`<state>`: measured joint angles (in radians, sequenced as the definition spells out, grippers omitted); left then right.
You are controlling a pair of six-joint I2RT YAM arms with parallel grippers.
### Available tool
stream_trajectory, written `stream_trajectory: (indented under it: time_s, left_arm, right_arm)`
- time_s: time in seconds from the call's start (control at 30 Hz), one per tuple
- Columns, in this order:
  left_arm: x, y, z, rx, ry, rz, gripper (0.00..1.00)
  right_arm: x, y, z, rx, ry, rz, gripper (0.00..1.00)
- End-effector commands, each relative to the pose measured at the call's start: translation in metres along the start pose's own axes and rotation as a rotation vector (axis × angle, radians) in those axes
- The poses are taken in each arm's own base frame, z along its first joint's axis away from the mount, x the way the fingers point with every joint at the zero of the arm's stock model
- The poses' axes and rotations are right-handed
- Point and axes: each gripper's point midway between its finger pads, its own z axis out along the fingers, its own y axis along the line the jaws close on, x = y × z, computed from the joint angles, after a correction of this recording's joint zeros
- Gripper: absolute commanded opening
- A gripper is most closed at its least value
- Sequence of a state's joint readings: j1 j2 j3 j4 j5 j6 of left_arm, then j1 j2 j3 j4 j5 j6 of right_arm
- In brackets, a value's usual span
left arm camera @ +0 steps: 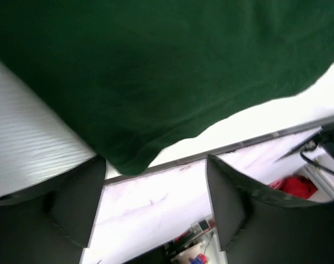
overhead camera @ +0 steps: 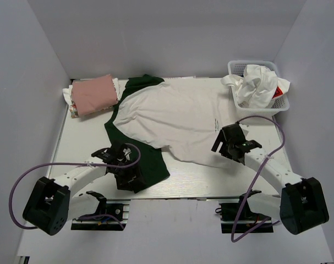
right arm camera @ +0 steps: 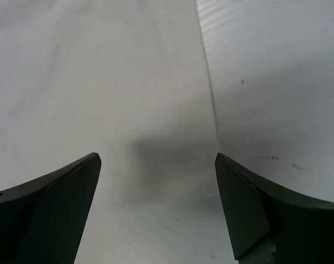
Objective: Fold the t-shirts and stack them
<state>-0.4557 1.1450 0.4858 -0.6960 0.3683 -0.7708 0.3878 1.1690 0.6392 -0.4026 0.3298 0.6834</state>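
Note:
The shirt's white hem corner (overhead camera: 225,166) (right arm camera: 214,192) lies below and nearer my base, beside one fingertip, so my right gripper draws back and down next to get it between both.
A white t-shirt (overhead camera: 172,118) with dark green sleeves lies spread flat across the middle of the table. One green sleeve (overhead camera: 151,165) reaches toward the front edge. My left gripper (overhead camera: 129,177) is open and empty at that sleeve's near corner. In the left wrist view the sleeve (left arm camera: 155,71) fills the top, its edge just beyond the open gripper (left arm camera: 155,165). My right gripper (overhead camera: 226,140) is open and empty over the shirt's right hem. The right wrist view shows smooth white cloth (right arm camera: 100,82) between the fingers of that gripper (right arm camera: 157,159). A folded pink shirt (overhead camera: 94,93) lies at the back left.
A white mesh basket (overhead camera: 263,109) stands at the back right with a crumpled white shirt (overhead camera: 256,82) bearing a red mark (overhead camera: 278,92). White walls enclose the table on three sides. The table's front edge (left arm camera: 238,144) runs just below the sleeve.

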Motion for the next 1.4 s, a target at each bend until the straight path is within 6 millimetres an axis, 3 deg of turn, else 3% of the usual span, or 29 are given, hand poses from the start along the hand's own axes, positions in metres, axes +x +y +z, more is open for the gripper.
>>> stream_trajectory:
  time_s: [0.0, 0.1, 0.2, 0.27, 0.3, 0.33, 0.37, 0.43, 0.5, 0.63, 0.67, 0.77, 0.9, 1.03, 1.13, 1.23, 1.37]
  left_arm:
    - [0.008, -0.002, 0.016, 0.029, 0.025, 0.008, 0.80]
    - [0.017, -0.003, 0.024, 0.023, 0.078, 0.028, 0.73]
    - [0.022, -0.002, 0.024, 0.009, 0.092, 0.043, 0.51]
    - [0.024, 0.001, 0.024, -0.005, 0.090, 0.049, 0.30]
    - [0.022, -0.001, 0.021, -0.008, 0.080, 0.051, 0.21]
    - [0.024, 0.001, 0.021, -0.015, 0.085, 0.048, 0.06]
    - [0.024, 0.004, 0.021, -0.028, 0.085, 0.044, 0.00]
    - [0.024, 0.002, 0.018, -0.034, 0.090, 0.042, 0.00]
    - [0.030, 0.000, 0.014, -0.036, 0.122, 0.050, 0.00]
    - [0.043, 0.001, -0.003, -0.045, 0.158, 0.037, 0.00]
    - [0.053, 0.008, -0.009, -0.071, 0.195, 0.028, 0.00]
    - [0.070, 0.022, -0.021, -0.116, 0.238, 0.013, 0.00]
    - [0.084, 0.018, -0.032, -0.063, 0.285, 0.037, 0.00]
    - [0.074, -0.007, -0.047, 0.020, 0.239, 0.099, 0.00]
    - [0.050, -0.049, -0.055, 0.168, 0.147, 0.187, 0.00]
    - [0.010, -0.101, -0.070, 0.310, -0.009, 0.286, 0.00]
    - [-0.046, -0.139, -0.079, 0.344, -0.225, 0.334, 0.00]
  right_arm:
    - [0.019, -0.015, -0.007, 0.025, 0.047, 0.038, 0.90]
    - [0.033, -0.027, -0.011, 0.058, 0.099, 0.028, 0.90]
    - [0.050, -0.041, -0.011, 0.106, 0.148, 0.032, 0.90]
    - [0.058, -0.043, -0.007, 0.105, 0.173, 0.038, 0.90]
    - [0.062, -0.043, -0.006, 0.100, 0.188, 0.042, 0.84]
    - [0.060, -0.041, -0.002, 0.088, 0.176, 0.047, 0.82]
    - [0.066, -0.043, 0.001, 0.091, 0.193, 0.046, 0.80]
    - [0.067, -0.037, 0.004, 0.064, 0.202, 0.054, 0.67]
    - [0.072, -0.030, 0.006, 0.031, 0.230, 0.063, 0.61]
    - [0.083, -0.042, 0.001, 0.070, 0.275, 0.053, 0.00]
    - [0.090, -0.058, -0.006, 0.136, 0.304, 0.043, 0.00]
    - [0.083, -0.071, -0.015, 0.195, 0.260, 0.071, 0.00]
    - [0.073, -0.070, -0.027, 0.175, 0.215, 0.118, 0.00]
    - [0.057, -0.066, -0.035, 0.152, 0.164, 0.112, 0.00]
    - [0.049, -0.051, -0.037, 0.087, 0.162, 0.096, 0.00]
    - [0.038, -0.042, -0.034, 0.052, 0.134, 0.071, 0.00]
    - [0.014, -0.022, -0.031, 0.000, 0.087, 0.055, 0.00]
